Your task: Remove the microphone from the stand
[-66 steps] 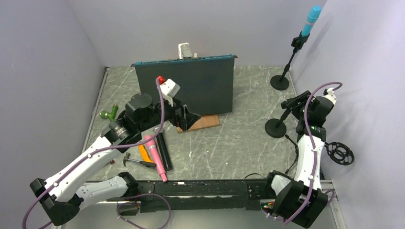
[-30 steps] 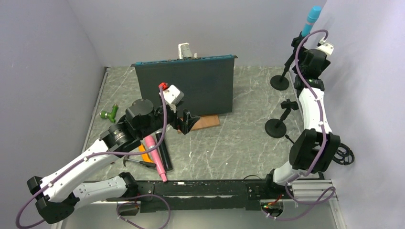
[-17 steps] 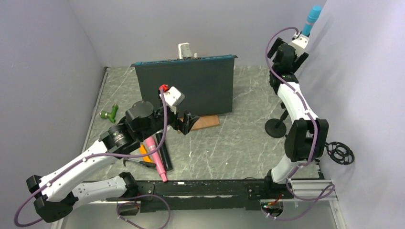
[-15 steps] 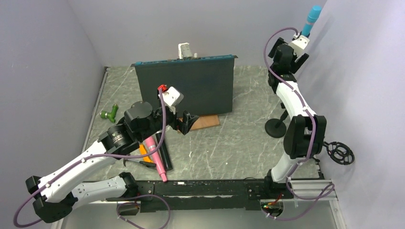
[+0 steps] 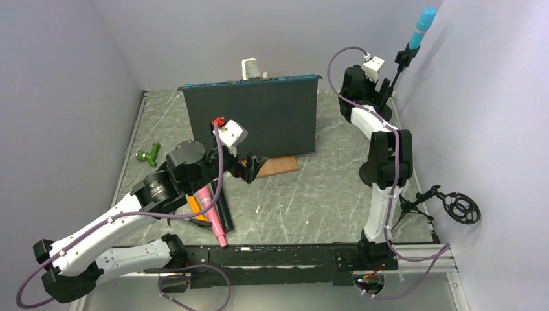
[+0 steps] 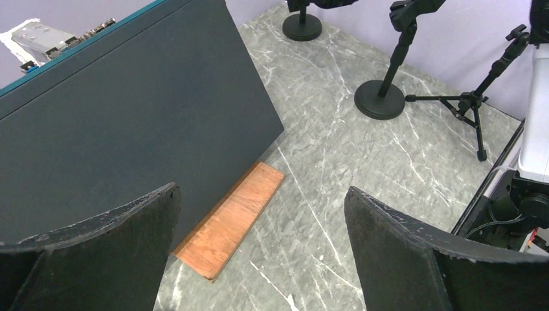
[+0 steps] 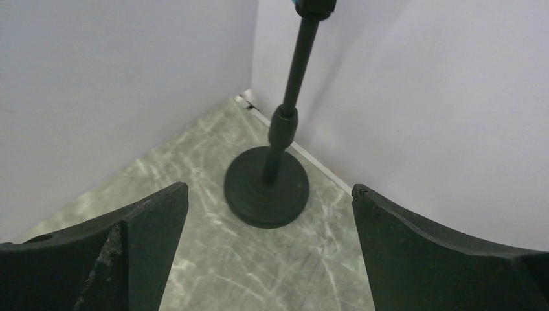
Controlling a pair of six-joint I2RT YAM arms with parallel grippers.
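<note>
The stand's bare pole under the clip (image 5: 397,76) (image 7: 300,61) is beyond my right gripper's open fingers, to their right in the top view. It will move outward onto the pole next.
The blue microphone (image 5: 422,26) sits upright in the clip of a black stand (image 5: 395,70) in the far right corner. My right gripper (image 5: 382,97) is open, low beside this stand and just left of it. In the right wrist view the stand's round base (image 7: 267,186) and pole (image 7: 291,84) lie ahead between the fingers (image 7: 149,227), with nothing held, and only the microphone's blue tip (image 7: 315,5) shows at the top edge. My left gripper (image 5: 252,165) hangs open and empty over the table's middle, by the wooden block (image 6: 230,220).
A dark upright board (image 5: 252,116) stands at the back centre. A second, empty stand (image 6: 382,97) and a small tripod (image 6: 476,107) are on the right. A pink microphone (image 5: 210,210), hand tools and a green fitting (image 5: 149,154) lie at the left. A round black mount (image 5: 461,207) sits at the right edge.
My right arm has reached toward the far right corner and now faces the lower part of the blue microphone's stand. The left arm has hardly moved.
</note>
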